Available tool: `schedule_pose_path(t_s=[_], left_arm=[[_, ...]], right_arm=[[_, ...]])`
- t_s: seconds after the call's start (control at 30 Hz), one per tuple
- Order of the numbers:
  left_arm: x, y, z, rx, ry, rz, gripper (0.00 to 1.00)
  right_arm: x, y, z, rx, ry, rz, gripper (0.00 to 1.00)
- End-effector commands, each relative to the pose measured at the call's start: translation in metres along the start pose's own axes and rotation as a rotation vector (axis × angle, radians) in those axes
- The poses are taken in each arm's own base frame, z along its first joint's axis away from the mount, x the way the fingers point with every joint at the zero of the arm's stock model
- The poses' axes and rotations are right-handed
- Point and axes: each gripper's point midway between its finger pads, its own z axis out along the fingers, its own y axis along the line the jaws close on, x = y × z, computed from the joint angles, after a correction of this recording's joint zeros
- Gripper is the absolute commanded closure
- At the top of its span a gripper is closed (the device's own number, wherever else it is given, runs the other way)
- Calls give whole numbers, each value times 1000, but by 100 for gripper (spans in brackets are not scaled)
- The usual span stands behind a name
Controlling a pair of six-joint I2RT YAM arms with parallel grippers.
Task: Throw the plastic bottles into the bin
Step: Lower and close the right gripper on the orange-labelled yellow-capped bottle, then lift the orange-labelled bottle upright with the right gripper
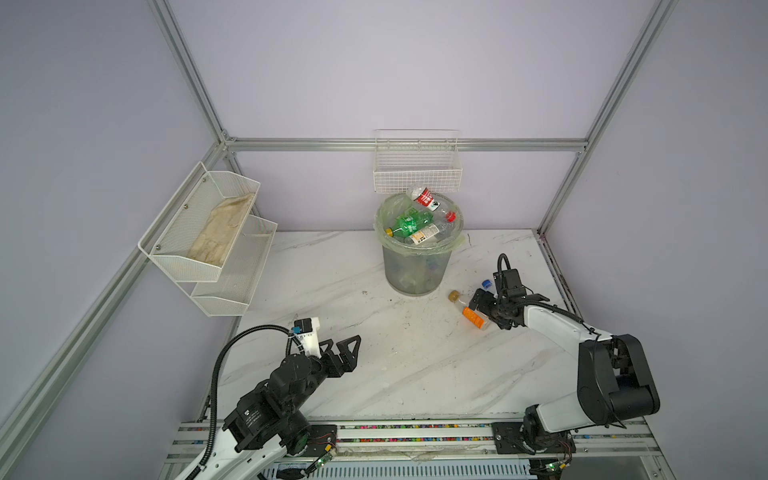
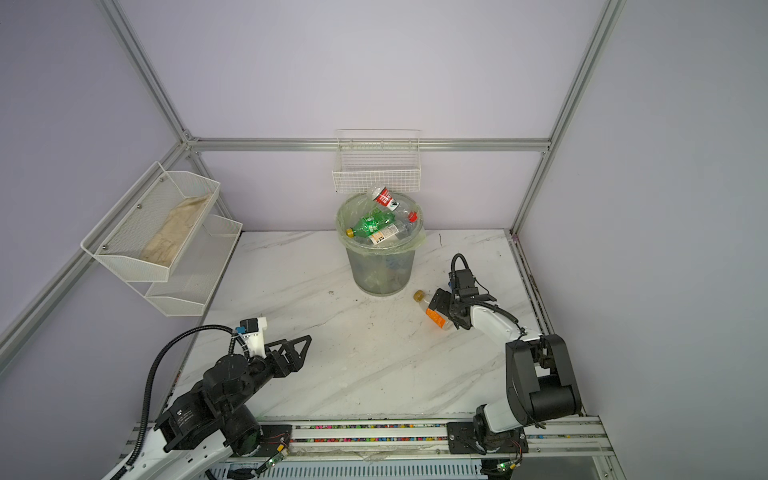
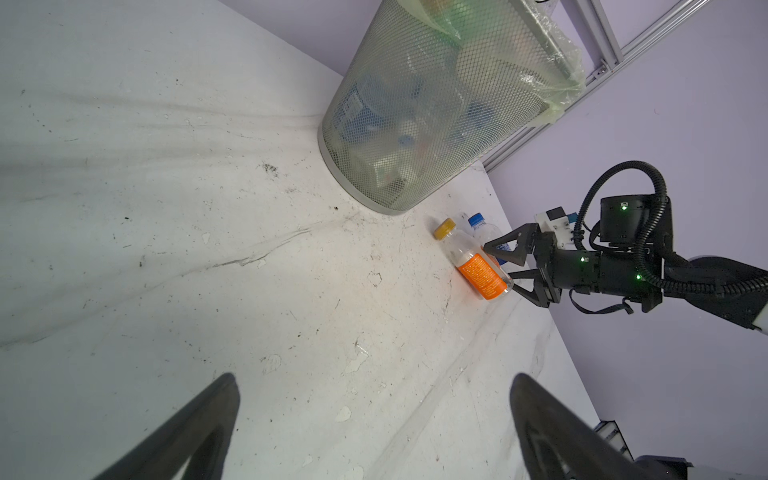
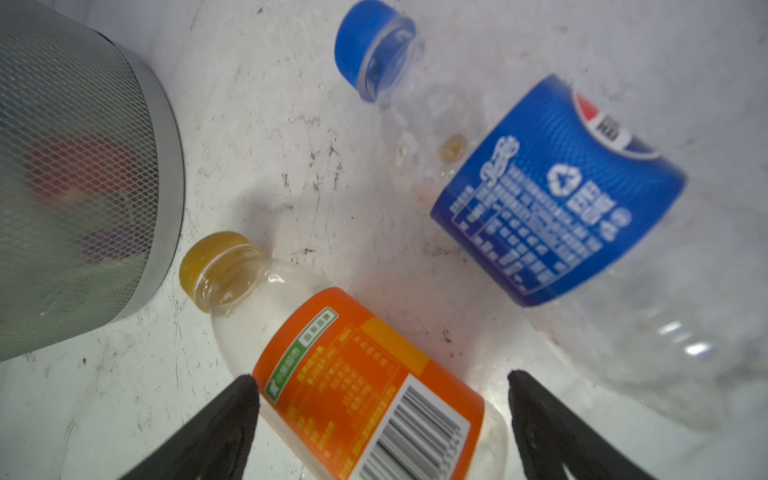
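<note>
My right gripper has the orange label of the clear bottle [image 4: 369, 393] between its open fingers and will next move down and slightly back onto it, then close.
A clear bottle with an orange label [image 4: 353, 374] and a yellow cap lies on the marble table right of the bin [image 1: 415, 266], also seen as the orange-label bottle [image 1: 473, 316] [image 2: 436, 318]. My right gripper [image 4: 380, 380] [image 1: 484, 311] is open, one finger on each side of the bottle's body without clamping it. Just behind it lies a blue-label bottle [image 4: 552, 195] with a blue cap [image 1: 486, 284]. The bin holds a green bottle [image 1: 409, 222], a red-label bottle [image 1: 424, 197] and others, heaped to its rim. My left gripper [image 3: 374, 380] [image 1: 345, 343] hangs open and empty over bare table at front left.
A white wire basket [image 1: 417, 174] hangs on the back wall just above the bin. A white two-tier mesh shelf [image 1: 208, 232] with a cloth in it is fixed to the left wall. The table's right edge and frame rail [image 1: 559, 274] run close behind the right arm.
</note>
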Motion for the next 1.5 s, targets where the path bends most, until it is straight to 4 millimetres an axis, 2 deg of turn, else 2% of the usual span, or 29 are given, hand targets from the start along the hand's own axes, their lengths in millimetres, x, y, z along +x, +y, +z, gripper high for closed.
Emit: schedule_pose_path(t_s=[0.0,0.13,0.17,0.3,0.43,0.5,0.63,0.87,1.03,1.1,1.2,1.27,1.33,1.47], left_arm=[[5,4,5,-5,-4,-4,0],[5,4,6,-6,-2,-3,0],[5,4,6,-6,-3,-5,0],[5,3,8,-5,-1,-5,0],[5,2,8,-3,0,-5,0],[5,1,8,-2,2,-5,0],[5,1,8,-1,1,-5,0],[3,1,9,-7,1,4,0],[4,1,10,-9,4,6,0],[5,2,11,-13,6,7,0],[5,1,11,-10,4,9,0],[5,1,11,-10,4,10,0],[5,1,12,-8,5,9,0],[6,2,12,-11,8,9,0]], right_arm=[[4,9,-7,-81,2,26,6],[14,13,-10,-133,18,32,8],[12,18,-18,-168,3,26,8],[20,31,-20,-232,31,-30,8],[22,24,-14,-176,38,-76,8],[28,16,-1,-137,65,-83,8],[32,13,9,-109,74,-99,10],[36,17,25,-82,86,-123,25],[38,19,27,-69,83,-139,41],[38,18,26,-63,79,-142,50],[35,19,19,-62,64,-144,61],[30,23,10,-78,41,-144,63],[22,30,-4,-100,4,-139,65],[-3,54,-49,-189,-112,-143,69]])
